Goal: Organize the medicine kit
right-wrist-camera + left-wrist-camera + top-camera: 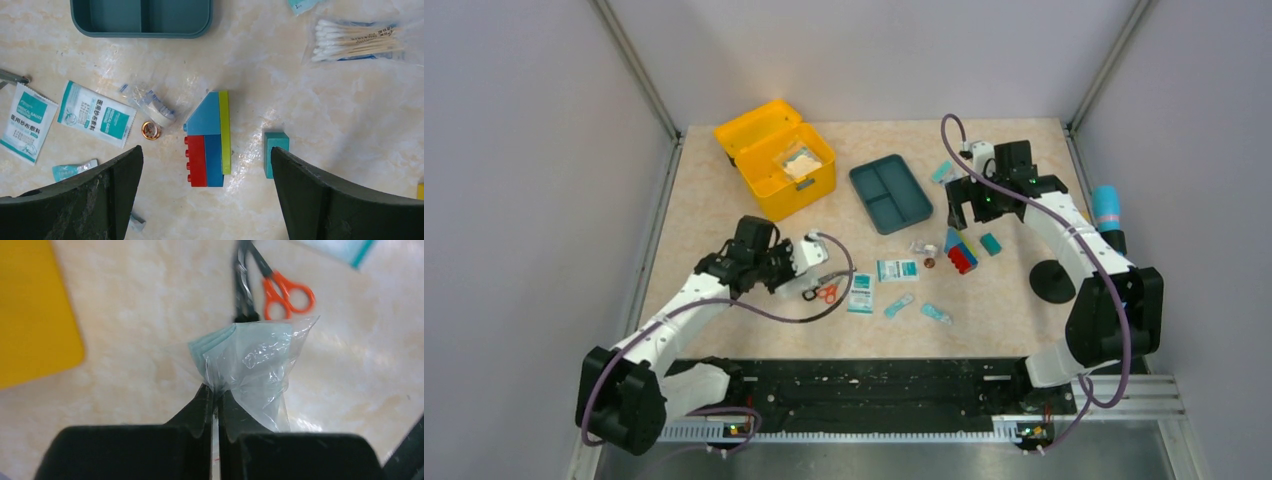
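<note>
I need to lift my left gripper's bag outward over the open yellow medicine kit. Then I should lower the bag beside the clear bag inside (767,173), where the kit is empty.
The yellow medicine kit (769,165) stands open at the back left with a clear bag (802,160) inside; its yellow edge shows in the left wrist view (35,315). My left gripper (796,262) is shut on a clear plastic bag with a pale teal item in it (250,357), its jaws (215,390) pinching the bag's neck above the table, near the orange scissors (287,290). My right gripper (961,212) is open and empty (206,155), hovering above the stack of coloured blocks (207,140).
A dark teal tray (890,192) lies right of the kit. White and teal packets (97,112), a bagged tape roll (155,107), a small teal block (275,150), cotton swabs (355,42) and small sachets (899,304) lie around. A black round base (1054,282) stands at the right.
</note>
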